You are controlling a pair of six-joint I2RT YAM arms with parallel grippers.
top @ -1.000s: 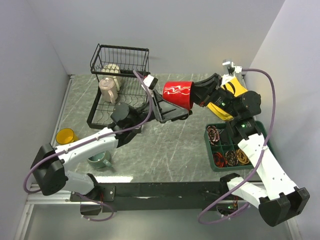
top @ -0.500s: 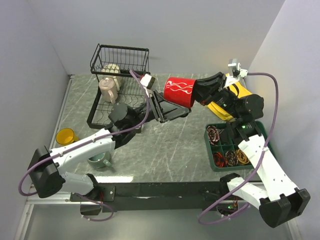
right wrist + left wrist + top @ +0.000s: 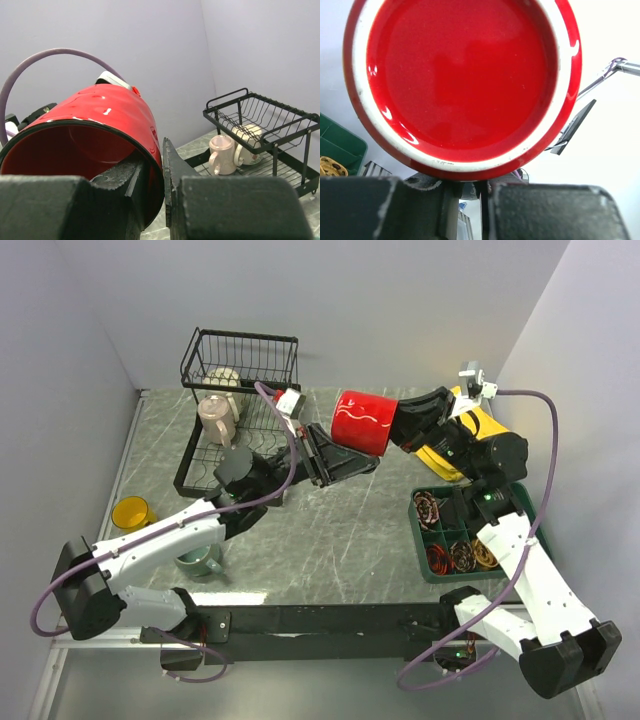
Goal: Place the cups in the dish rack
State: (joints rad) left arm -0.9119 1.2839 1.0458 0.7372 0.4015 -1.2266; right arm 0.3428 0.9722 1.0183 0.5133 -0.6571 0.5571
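My left gripper should swing over the rack's near corner (image 3: 206, 460) by the pale pink cup, turn downward, bring the red cup (image 3: 365, 422) down and then release it, because that corner is empty.
A red cup (image 3: 365, 422) hangs on its side in the air, right of the dish rack (image 3: 240, 365). My right gripper (image 3: 400, 425) is shut on its rim, one finger inside the red cup (image 3: 105, 120) and one outside. My left gripper (image 3: 335, 460) sits just under the cup's base (image 3: 462, 80). Its jaws stand close together with a slim dark gap, and what lies in that gap is hidden. A beige cup (image 3: 217, 418) and a cream cup (image 3: 226, 380) sit in the rack. On the table are a yellow cup (image 3: 131, 511) and a grey-green cup (image 3: 200, 560).
A green compartmented tray (image 3: 520, 502) holding small items lies at the right, beside the right arm. A yellow object (image 3: 478, 418) sits behind that arm. Walls close in at the left, back and right. In the right wrist view the rack (image 3: 270, 117) stands at the far right.
The left jaws have gone from wide open to nearly together under the cup's base. The right gripper has shifted the red cup slightly up and back.
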